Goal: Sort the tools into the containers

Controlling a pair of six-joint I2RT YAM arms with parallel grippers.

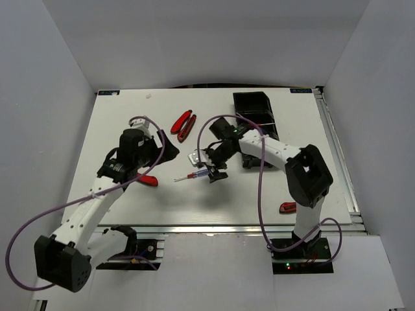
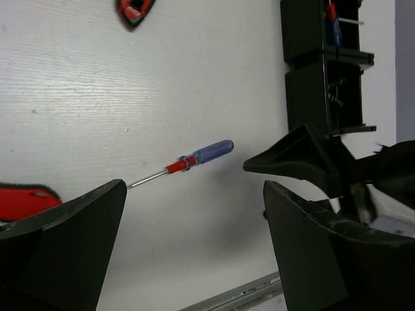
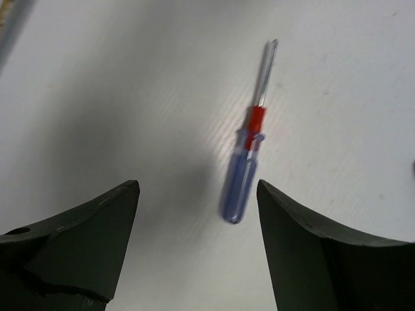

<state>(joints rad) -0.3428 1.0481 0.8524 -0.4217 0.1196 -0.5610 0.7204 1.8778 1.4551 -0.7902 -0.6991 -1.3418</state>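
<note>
Next, my right gripper lowers toward the left in the top view onto the blue handle's middle [image 1: 201, 173] [image 3: 241, 178], since the handle still lies on the table below the open fingers.
A blue-and-red-handled screwdriver [image 1: 196, 175] lies on the white table, and shows in the left wrist view [image 2: 198, 156] and the right wrist view [image 3: 245, 167]. My right gripper [image 1: 216, 172] is open just right of its handle and above it; in its own view [image 3: 198, 184] the handle end lies between the jaws, nearer the right finger. My left gripper [image 1: 148, 170] is open and empty [image 2: 194, 188], left of the screwdriver tip. The black three-compartment tray [image 1: 256, 120] stands at the back right, holding a screwdriver [image 2: 332, 26] and a green-handled tool [image 2: 334, 97].
Two red tools [image 1: 183, 124] lie side by side at the back middle [image 2: 134, 9]. A red-handled tool [image 1: 149, 181] lies by my left gripper [image 2: 24, 201]. Another red tool [image 1: 287, 207] lies near the front right edge. The right gripper's fingers [image 2: 305, 159] reach into the left wrist view.
</note>
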